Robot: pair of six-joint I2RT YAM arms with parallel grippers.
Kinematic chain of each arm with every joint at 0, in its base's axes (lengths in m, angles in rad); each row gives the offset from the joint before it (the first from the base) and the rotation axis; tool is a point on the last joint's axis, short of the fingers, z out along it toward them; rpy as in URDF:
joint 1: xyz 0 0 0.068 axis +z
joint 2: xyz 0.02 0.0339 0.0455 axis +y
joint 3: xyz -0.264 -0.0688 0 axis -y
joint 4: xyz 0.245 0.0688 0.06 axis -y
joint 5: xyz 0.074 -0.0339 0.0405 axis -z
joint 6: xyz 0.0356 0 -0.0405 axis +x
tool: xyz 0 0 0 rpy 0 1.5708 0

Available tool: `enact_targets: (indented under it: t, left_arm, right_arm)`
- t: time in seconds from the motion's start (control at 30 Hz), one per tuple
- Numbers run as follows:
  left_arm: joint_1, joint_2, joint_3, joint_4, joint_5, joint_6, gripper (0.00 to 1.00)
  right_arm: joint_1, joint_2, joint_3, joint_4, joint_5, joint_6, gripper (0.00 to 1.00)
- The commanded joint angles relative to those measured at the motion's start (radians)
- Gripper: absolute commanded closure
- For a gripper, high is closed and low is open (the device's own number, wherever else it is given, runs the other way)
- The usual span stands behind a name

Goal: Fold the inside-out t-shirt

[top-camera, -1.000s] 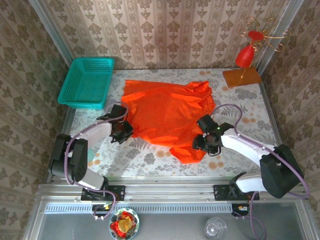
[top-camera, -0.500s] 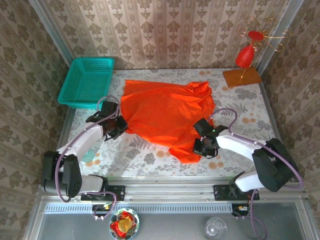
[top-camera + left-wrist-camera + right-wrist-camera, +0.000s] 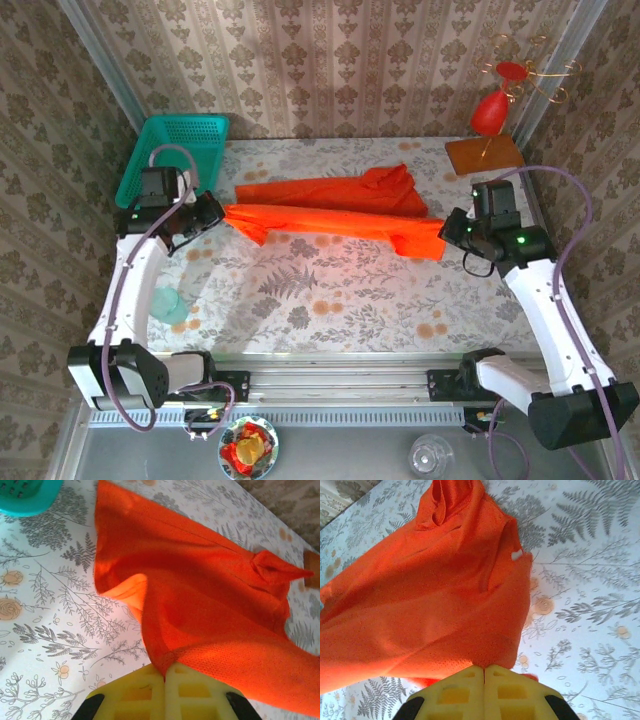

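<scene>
My left gripper holds the shirt, and the shirt's edge still hangs above the table. It should next move away from the basket and down over the shirt's basket-side half [image 3: 287, 216] [image 3: 172, 602] to let go of it.
The inside-out t-shirt [image 3: 330, 208], bright orange, hangs stretched above the table between my two grippers, its far part still resting on the cloth-covered top. My left gripper [image 3: 215, 212] is shut on the shirt's left edge; the left wrist view has its yellow fingers [image 3: 135, 692] pinching the hem of the t-shirt [image 3: 200, 605]. My right gripper [image 3: 452, 232] is shut on the right edge. In the right wrist view the t-shirt [image 3: 430, 600] rises from the closed pads [image 3: 510, 690], and a small white tag [image 3: 516, 555] sticks out at its side.
A teal basket [image 3: 172, 163] stands at the back left, close behind my left arm. A red ornament on a wooden base [image 3: 485, 150] stands at the back right. A floral tablecloth [image 3: 330, 300] covers the table. Wallpapered walls close in three sides.
Both grippers have risen and moved outward and back, lifting the shirt's near edge off the table and stretching it into a long band. The right gripper shut on the cloth.
</scene>
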Motion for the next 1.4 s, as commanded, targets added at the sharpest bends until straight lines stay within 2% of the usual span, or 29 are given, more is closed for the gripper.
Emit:
enact_targets:
  t: [0.0,0.13,0.23,0.33,0.4,0.47,0.57,0.7,0.87,0.97,1.1,1.37]
  left_arm:
    - [0.006,0.032,0.011,-0.101,0.116,0.145,1.00]
    - [-0.001,0.118,-0.038,-0.070,0.146,0.160,1.00]
    - [-0.034,0.227,-0.032,-0.026,0.075,0.190,1.00]
    - [-0.081,0.397,0.090,-0.035,-0.022,0.231,0.98]
    - [-0.111,0.492,0.187,-0.020,-0.045,0.242,0.96]
    - [-0.157,0.567,0.298,-0.045,-0.132,0.240,0.91]
    - [-0.232,0.603,0.413,-0.112,-0.270,0.218,0.77]
    - [-0.330,0.597,0.426,-0.176,-0.401,0.120,0.68]
    - [-0.466,0.614,0.379,-0.201,-0.507,-0.012,0.68]
    - [-0.514,0.665,0.380,-0.206,-0.534,-0.041,0.71]
    - [-0.538,0.735,0.369,-0.198,-0.507,-0.055,0.72]
    - [-0.510,0.786,0.309,-0.189,-0.532,-0.050,0.62]
  right_arm:
    - [-0.008,0.022,0.020,-0.127,-0.002,-0.076,1.00]
    - [-0.021,0.070,0.006,-0.079,-0.001,-0.092,1.00]
    - [-0.043,0.136,-0.017,-0.017,-0.014,-0.097,1.00]
    - [-0.056,0.212,-0.027,0.035,-0.029,-0.098,1.00]
    - [-0.060,0.253,-0.030,0.052,-0.017,-0.101,1.00]
    - [-0.065,0.282,-0.035,0.061,-0.021,-0.103,1.00]
    - [-0.065,0.281,-0.064,0.079,-0.039,-0.095,1.00]
    - [-0.065,0.259,-0.098,0.090,-0.046,-0.083,1.00]
    - [-0.065,0.231,-0.125,0.091,-0.053,-0.077,1.00]
    - [-0.065,0.221,-0.141,0.096,-0.057,-0.073,1.00]
    - [-0.065,0.218,-0.150,0.096,-0.062,-0.073,1.00]
    - [-0.065,0.199,-0.154,0.087,-0.054,-0.074,1.00]
